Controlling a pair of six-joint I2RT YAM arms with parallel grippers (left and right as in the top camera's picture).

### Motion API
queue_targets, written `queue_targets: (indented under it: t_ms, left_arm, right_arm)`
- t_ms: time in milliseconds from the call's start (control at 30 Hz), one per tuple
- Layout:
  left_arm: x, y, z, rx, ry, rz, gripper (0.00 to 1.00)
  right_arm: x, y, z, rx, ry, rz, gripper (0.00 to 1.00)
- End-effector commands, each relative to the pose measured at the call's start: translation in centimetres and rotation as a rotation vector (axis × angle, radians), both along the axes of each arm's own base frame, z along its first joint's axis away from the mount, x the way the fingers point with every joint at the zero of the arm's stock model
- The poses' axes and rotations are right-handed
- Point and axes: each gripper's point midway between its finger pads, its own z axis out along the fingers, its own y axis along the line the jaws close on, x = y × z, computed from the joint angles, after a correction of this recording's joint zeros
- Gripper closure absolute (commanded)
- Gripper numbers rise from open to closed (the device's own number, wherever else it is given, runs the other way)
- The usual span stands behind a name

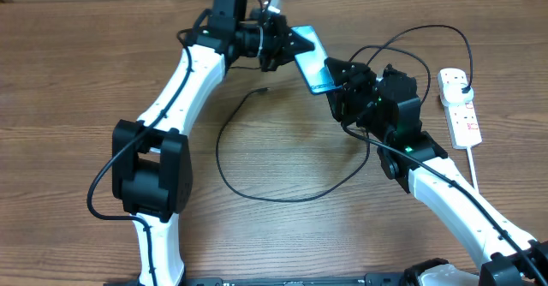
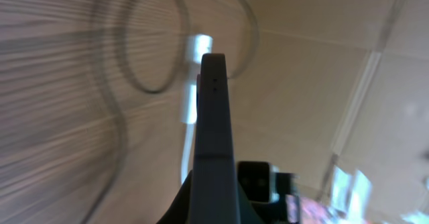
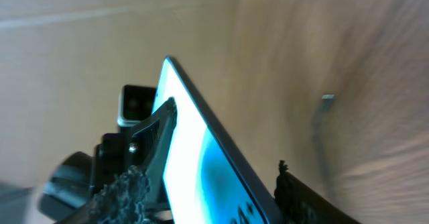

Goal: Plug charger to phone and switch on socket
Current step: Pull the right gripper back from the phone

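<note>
My left gripper holds the phone (image 1: 310,59), so I will pull my right gripper off it and down, to the left in the overhead view, onto the loose connector tip (image 1: 262,90).
The phone (image 1: 310,59), its blue-teal screen lit, is held off the table at the back centre. My left gripper (image 1: 289,46) is shut on its far end; in the left wrist view the phone (image 2: 214,130) runs edge-on out of that gripper (image 2: 214,207). My right gripper (image 1: 341,87) is open around the near end; in the right wrist view the phone (image 3: 201,163) slants between its spread fingers (image 3: 120,194). The charger cable (image 1: 224,162) loops over the table, its connector tip (image 1: 261,90) lying loose, also in the right wrist view (image 3: 326,100). The socket (image 1: 462,110) lies at the right.
The charger's white plug (image 1: 463,86) sits in the far end of the socket, and the cable arcs from there behind my right arm. The socket's thick white cord (image 1: 473,170) trails toward the near right edge. Bare wood lies left of the cable loop.
</note>
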Motion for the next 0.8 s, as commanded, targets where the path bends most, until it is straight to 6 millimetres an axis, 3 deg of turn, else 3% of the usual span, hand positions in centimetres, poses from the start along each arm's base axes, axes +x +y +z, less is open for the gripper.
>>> queue_targets:
  t_ms: [0,133,167,300,367,467,567,767]
  left_arm:
    - [1.0,2.6,-0.5,0.096,-0.126,0.006,0.96]
    - [0.8,5.2,-1.9,0.157,-0.125,0.006,0.96]
    - [1.1,6.6,-2.2,0.169,-0.134,0.012,0.96]
    - [1.4,10.0,-2.0,0.149,-0.157,0.019,0.96]
    - [1.4,11.6,-1.3,0.1,-0.185,0.008,0.96]
    - [1.1,13.5,0.4,-0.005,-0.225,-0.011,0.96]
    - [0.6,15.1,2.1,-0.114,-0.235,-0.017,0.96]
    - [-0.1,16.9,4.9,-0.282,-0.256,-0.032,0.96]
  right_arm:
    - [-0.3,0.0,0.8,-0.105,-0.065,0.049,0.35]
    - [-1.2,-0.3,-1.3,-0.23,-0.037,0.107,0.33]
    - [-1.7,-0.5,-2.2,-0.293,-0.03,0.142,0.32]
    - [-2.9,-0.7,-4.1,-0.428,-0.024,0.238,0.32]
    - [-3.5,-0.9,-4.8,-0.483,-0.026,0.283,0.39]
    - [-4.2,-1.1,-5.7,-0.524,-0.001,0.319,0.42]
    - [-4.8,-0.8,-6.1,-0.512,0.023,0.346,0.54]
    - [-5.9,0.0,-6.3,-0.503,0.023,0.431,0.59]
